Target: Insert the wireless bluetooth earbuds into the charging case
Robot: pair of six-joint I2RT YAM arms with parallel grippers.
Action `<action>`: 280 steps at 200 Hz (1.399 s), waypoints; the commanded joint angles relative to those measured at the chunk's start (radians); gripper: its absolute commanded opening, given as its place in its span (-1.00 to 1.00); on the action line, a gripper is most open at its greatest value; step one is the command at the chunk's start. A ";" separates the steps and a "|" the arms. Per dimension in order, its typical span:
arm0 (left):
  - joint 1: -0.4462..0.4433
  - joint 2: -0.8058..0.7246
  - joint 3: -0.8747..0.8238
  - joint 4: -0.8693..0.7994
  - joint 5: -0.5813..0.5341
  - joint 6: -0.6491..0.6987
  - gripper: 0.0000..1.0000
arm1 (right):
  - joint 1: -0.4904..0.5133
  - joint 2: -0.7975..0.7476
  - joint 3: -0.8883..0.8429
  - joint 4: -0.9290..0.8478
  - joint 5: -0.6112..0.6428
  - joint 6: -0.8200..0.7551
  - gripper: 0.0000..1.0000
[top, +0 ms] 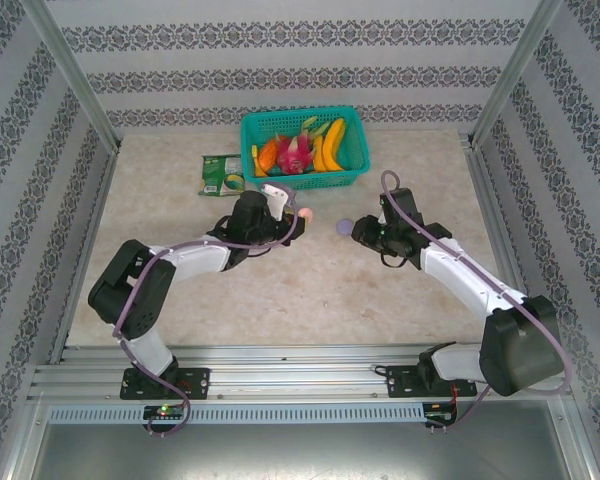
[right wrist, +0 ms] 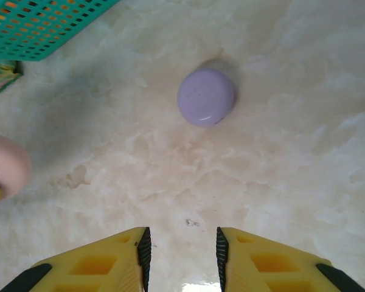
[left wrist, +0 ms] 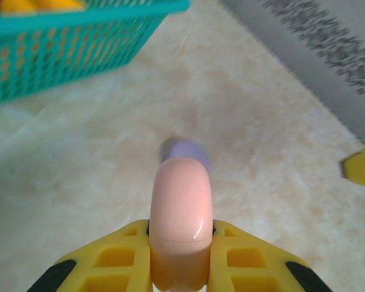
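Next, my left gripper tilts its fingers downward and brings the pink case flat down to release it on the bare tabletop below, beside the lilac case [top: 344, 226].
A pink round charging case [left wrist: 181, 219] stands on edge between the yellow fingers of my left gripper [left wrist: 181, 230], which is shut on it. In the top view that case [top: 306, 212] is just above the table's middle, at the tip of my left gripper [top: 296, 213]. A lilac round case [right wrist: 206, 96] lies closed on the table, a short way ahead of my right gripper [right wrist: 182, 244], whose jaws stand open with nothing between them. The lilac case [top: 344, 226] sits between the two grippers, with my right gripper [top: 361, 233] beside it. The earbuds are out of view.
A teal basket [top: 310, 181] of toy fruit stands at the back of the table, with a green packet [top: 220, 174] to its left. Patterned walls and metal posts close in the table on three sides.
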 commanded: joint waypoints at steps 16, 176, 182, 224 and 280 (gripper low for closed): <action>0.001 0.095 0.174 -0.340 -0.040 -0.118 -0.98 | -0.003 -0.040 -0.052 0.038 0.045 0.010 -0.27; 0.019 0.285 0.343 -0.555 -0.135 -0.197 -0.32 | -0.054 -0.145 -0.093 0.001 0.047 -0.031 -0.16; 0.024 0.276 0.340 -0.560 -0.143 -0.193 -0.24 | -0.056 -0.149 -0.091 -0.001 0.047 -0.031 -0.14; 0.068 0.183 0.304 -0.594 -0.159 -0.160 1.00 | -0.069 -0.170 -0.072 -0.020 0.031 -0.034 -0.07; 0.142 -0.001 0.251 -0.656 -0.186 -0.101 1.00 | -0.079 -0.216 -0.036 -0.067 0.037 -0.045 0.17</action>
